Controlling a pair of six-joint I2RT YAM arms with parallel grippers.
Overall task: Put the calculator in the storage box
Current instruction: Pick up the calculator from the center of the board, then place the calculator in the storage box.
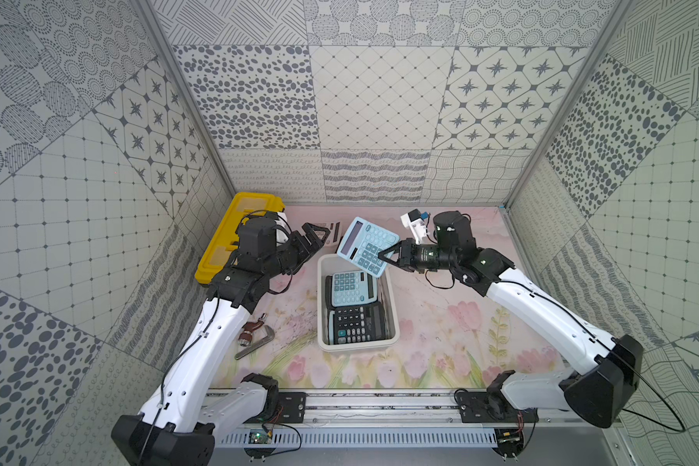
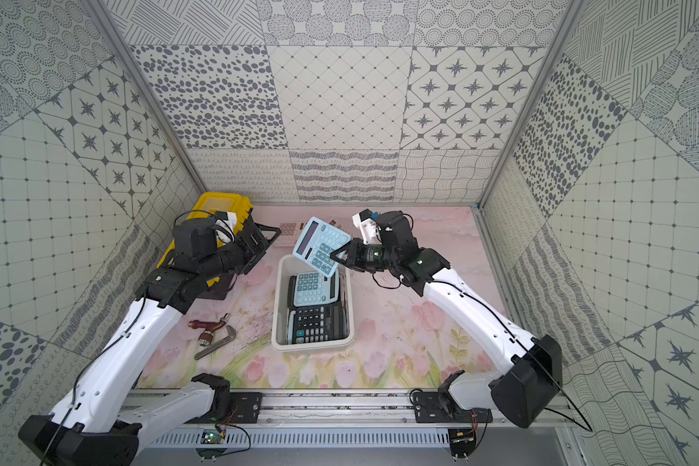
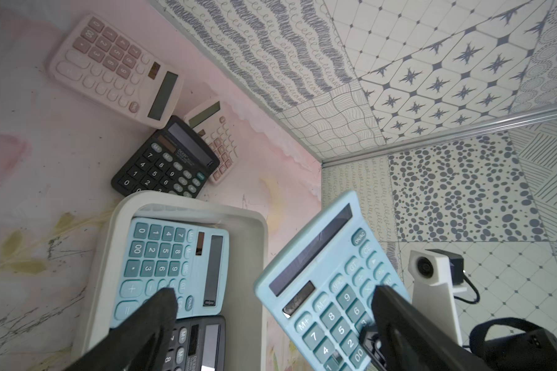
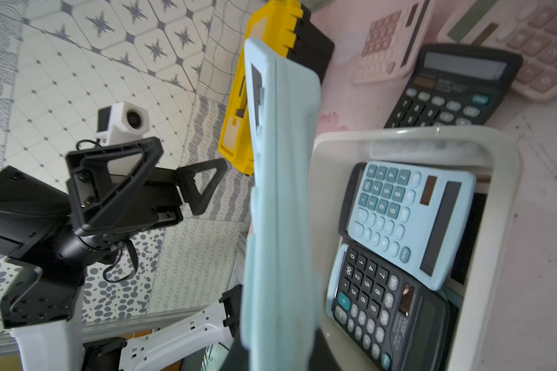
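Observation:
My right gripper will next lower the tilted calculator onto the blue calculator below the gripper in the box, tip the tilted one flatter, and let go of it there.
A light blue calculator [image 1: 364, 244] [image 2: 319, 244] hangs tilted over the far end of the white storage box [image 1: 358, 347] [image 2: 311, 345]. My right gripper [image 1: 384, 256] [image 2: 335, 255] is shut on its keypad end. In the right wrist view the calculator [image 4: 280, 208] shows edge-on and hides the fingers. My left gripper [image 1: 313, 246] [image 2: 265, 250] stands open just left of it and touches nothing. In the left wrist view its fingers [image 3: 161, 308] spread wide in front of the box rim [image 3: 110, 231] and the held calculator [image 3: 328, 282]. Another blue calculator [image 1: 350, 288] and a black one [image 1: 356, 324] lie in the box.
A yellow-lidded black toolbox [image 1: 235, 234] stands at the back left, behind my left arm. Two pink calculators [image 3: 113, 67] [image 3: 217, 141] and a black one [image 3: 166, 160] lie beyond the box's far end. A red-handled tool [image 1: 255, 333] rests left of the box.

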